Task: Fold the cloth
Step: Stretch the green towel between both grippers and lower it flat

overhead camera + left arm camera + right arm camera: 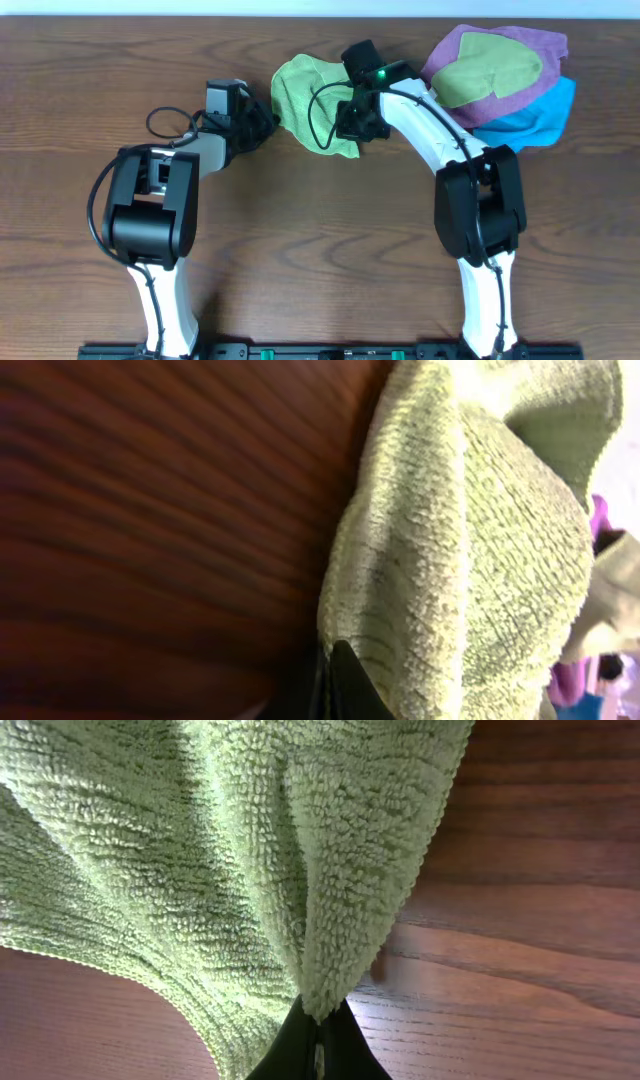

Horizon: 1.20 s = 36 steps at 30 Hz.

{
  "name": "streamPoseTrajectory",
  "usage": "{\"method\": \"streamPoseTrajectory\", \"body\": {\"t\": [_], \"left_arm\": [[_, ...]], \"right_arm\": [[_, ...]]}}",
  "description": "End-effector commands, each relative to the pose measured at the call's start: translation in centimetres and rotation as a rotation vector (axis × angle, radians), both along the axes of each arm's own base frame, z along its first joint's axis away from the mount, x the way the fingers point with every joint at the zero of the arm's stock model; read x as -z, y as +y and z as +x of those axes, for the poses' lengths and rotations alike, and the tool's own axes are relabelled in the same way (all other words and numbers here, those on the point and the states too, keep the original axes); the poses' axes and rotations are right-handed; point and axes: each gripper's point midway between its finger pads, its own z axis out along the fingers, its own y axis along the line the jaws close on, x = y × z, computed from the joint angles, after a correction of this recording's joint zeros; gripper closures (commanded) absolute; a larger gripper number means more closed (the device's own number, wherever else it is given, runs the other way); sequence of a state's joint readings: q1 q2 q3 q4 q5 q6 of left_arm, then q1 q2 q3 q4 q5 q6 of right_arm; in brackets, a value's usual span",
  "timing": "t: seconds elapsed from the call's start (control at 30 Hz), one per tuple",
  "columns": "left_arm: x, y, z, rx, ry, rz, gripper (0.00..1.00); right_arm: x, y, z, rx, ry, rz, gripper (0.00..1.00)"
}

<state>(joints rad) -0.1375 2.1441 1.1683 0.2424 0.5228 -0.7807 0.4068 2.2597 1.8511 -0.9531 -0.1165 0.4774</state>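
Observation:
I will next move my right gripper back and to the right in the overhead view to let go of the cloth's side, since bare tabletop lies that way from it.
The lime-green cloth (305, 100) lies bunched on the table at the back centre, between my two grippers. My right gripper (352, 122) is shut on a pinched fold of the cloth (250, 850); its dark fingertips (318, 1030) meet at the bottom of the right wrist view. My left gripper (268, 118) is at the cloth's left edge. In the left wrist view its dark fingertips (338, 685) are pressed together against the edge of the cloth (470, 560). The white tag does not show.
A pile of other cloths sits at the back right: a purple cloth (535, 55) with an olive-green cloth (490, 70) on top and a blue cloth (535, 118) beneath. The wooden table (320, 230) stretches toward the front.

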Motion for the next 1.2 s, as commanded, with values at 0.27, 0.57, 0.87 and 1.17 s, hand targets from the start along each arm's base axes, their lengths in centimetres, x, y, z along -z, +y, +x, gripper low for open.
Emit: {"method": "streamPoseTrajectory", "body": {"t": [0.27,0.57,0.87,1.17], "left_arm": [[-1.0,1.6,-2.9,0.210,0.078,0.092,0.94],[-6.5,3.8,-6.7,0.255,0.114,0.181,0.94],[-8.4,4.1,-12.1,0.313,0.253,0.188,0.94],[-8.4,4.1,-15.8,0.365,0.374,0.188,0.94]], "right_arm": [[-1.5,-1.4,-1.3,-0.032,0.019,-0.043,0.99],[-4.8,-2.7,-3.6,-0.045,0.048,-0.074,0.99],[-8.1,-4.8,-6.5,-0.046,0.080,-0.142,0.98],[-8.1,-6.9,-8.4,-0.042,0.152,-0.246,0.99]]}}
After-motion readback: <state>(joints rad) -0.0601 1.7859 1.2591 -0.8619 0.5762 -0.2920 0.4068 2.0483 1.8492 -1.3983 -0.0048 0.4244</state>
